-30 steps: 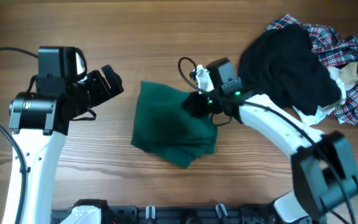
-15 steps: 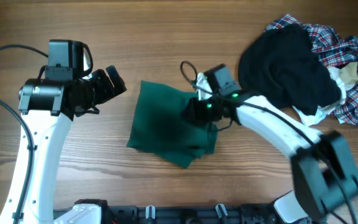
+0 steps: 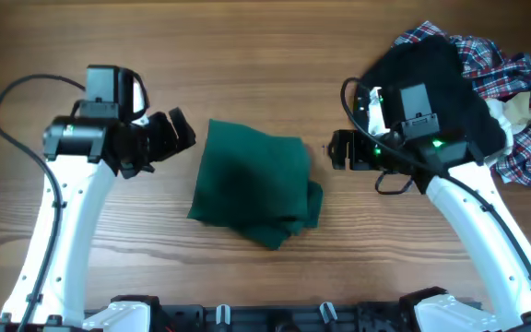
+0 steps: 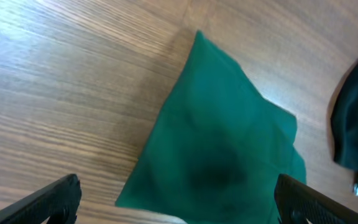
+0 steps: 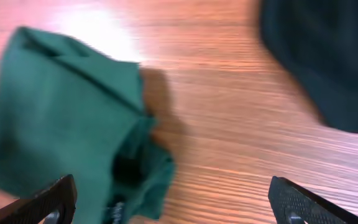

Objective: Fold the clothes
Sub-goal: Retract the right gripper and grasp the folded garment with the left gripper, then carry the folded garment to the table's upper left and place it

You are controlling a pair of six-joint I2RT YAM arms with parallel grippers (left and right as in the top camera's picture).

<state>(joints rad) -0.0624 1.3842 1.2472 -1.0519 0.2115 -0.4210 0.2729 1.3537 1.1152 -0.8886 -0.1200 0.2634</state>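
Observation:
My left gripper will move down and across onto the wad's long edge point(image 3: 204, 172) point(image 4: 159, 132), which has bare table along it and lies below and to its right in the overhead view.
The clothes point(image 3: 252, 189) are a dark green garment lying folded in a compact wad at the table's middle, also in the left wrist view point(image 4: 222, 143) and the right wrist view point(image 5: 67, 124). My left gripper point(image 3: 175, 136) hangs just left of the wad's upper corner, open and empty; its fingertips point(image 4: 58, 196) spread wide above the cloth. My right gripper point(image 3: 337, 149) is open to the right of the cloth, apart from it, with nothing between its fingertips point(image 5: 291, 199).
A black garment point(image 3: 427, 88) is heaped at the back right over a red-blue-white plaid shirt point(image 3: 514, 101), close behind my right arm. Bare wooden table point(image 3: 247, 55) surrounds the green wad.
My right gripper has let go of the green cloth, opened, and pulled back to the right. The cloth's right edge is still rumpled. My left arm has shifted slightly right toward the cloth.

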